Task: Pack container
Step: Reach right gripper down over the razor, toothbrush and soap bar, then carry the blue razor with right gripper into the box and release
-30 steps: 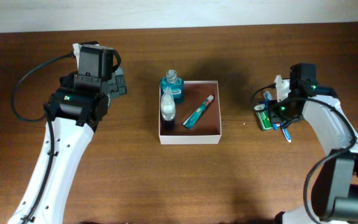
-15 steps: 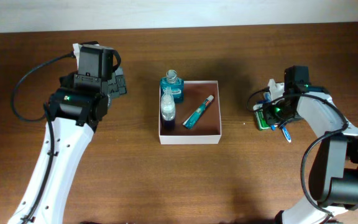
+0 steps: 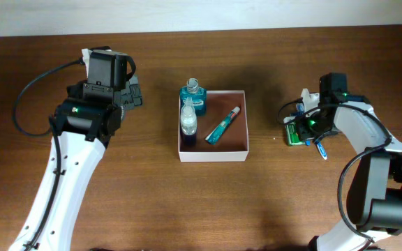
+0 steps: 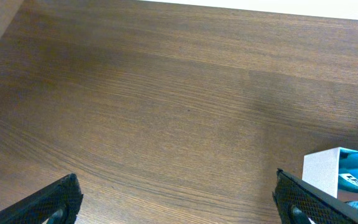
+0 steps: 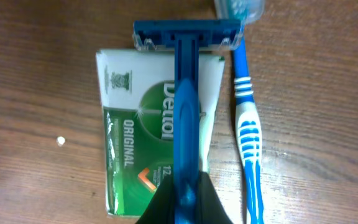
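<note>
The gap between bottle and tube is to the left of my right gripper in the overhead view, so I will raise that gripper, carry the razor over the gap and release it.
The container (image 3: 237, 143), a square white-walled box with a reddish-brown inside, sits mid-table. In it lie a teal tube (image 3: 222, 126) and a clear bottle (image 3: 188, 120). A teal mouthwash bottle (image 3: 193, 98) stands at its far left corner. My left gripper (image 3: 134, 95) is open and empty over bare wood, left of the container; the left wrist view shows its fingers (image 4: 182, 205) wide apart and the container's corner (image 4: 322, 171). My right gripper (image 5: 185, 202) is shut on the handle of a blue razor (image 5: 185, 93), which lies across a green soap packet (image 5: 126, 137).
A blue-and-white toothbrush (image 5: 247, 134) lies right beside the razor and the packet. In the overhead view this pile (image 3: 297, 134) is at the right of the table, well apart from the container. The table's far edge meets a white wall.
My right gripper has shifted a little left and down onto the pile of items. The left arm and the container's contents have not moved.
</note>
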You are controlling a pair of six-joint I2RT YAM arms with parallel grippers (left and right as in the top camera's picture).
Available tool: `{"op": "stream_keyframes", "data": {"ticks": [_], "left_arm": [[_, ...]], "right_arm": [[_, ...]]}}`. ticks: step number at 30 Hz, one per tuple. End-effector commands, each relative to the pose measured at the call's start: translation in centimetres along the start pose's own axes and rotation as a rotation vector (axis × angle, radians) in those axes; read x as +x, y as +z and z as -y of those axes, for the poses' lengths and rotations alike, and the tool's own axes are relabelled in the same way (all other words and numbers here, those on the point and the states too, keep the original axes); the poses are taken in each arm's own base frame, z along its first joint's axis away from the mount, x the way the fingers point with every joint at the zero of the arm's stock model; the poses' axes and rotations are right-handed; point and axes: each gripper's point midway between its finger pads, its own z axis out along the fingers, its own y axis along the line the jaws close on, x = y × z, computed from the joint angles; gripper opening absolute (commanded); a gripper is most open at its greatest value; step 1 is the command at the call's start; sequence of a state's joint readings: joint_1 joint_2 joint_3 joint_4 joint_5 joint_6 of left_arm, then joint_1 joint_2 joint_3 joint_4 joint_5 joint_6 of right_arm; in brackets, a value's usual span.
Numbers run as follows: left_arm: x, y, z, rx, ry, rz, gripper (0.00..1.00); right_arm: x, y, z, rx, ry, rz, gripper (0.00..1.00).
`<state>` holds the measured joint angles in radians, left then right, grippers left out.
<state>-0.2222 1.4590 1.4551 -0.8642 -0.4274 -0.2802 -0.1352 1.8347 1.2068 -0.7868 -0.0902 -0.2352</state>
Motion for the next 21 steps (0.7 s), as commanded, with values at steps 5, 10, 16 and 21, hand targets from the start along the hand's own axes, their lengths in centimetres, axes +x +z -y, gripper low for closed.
{"op": "stream_keyframes", "data": {"ticks": [5, 10, 16, 21], "left_arm": [[-0.4, 0.0, -0.3, -0.014, 0.0, 0.009, 0.99], [-0.4, 0.0, -0.3, -0.014, 0.0, 0.009, 0.99], [-0.4, 0.0, -0.3, -0.014, 0.0, 0.009, 0.99], [-0.4, 0.0, -0.3, -0.014, 0.0, 0.009, 0.99]], "right_arm": [[-2.0, -2.8, -1.0, -0.067, 0.008, 0.017, 0.04], [-2.9, -6.2, -4.8, -0.25, -0.002, 0.016, 0.04], [-3.6, -10.0, -11.3, -0.42, -0.098, 0.023, 0.04], [-3.8, -11.0, -16.1, -0.511, -0.171, 0.042, 0.04]]}}
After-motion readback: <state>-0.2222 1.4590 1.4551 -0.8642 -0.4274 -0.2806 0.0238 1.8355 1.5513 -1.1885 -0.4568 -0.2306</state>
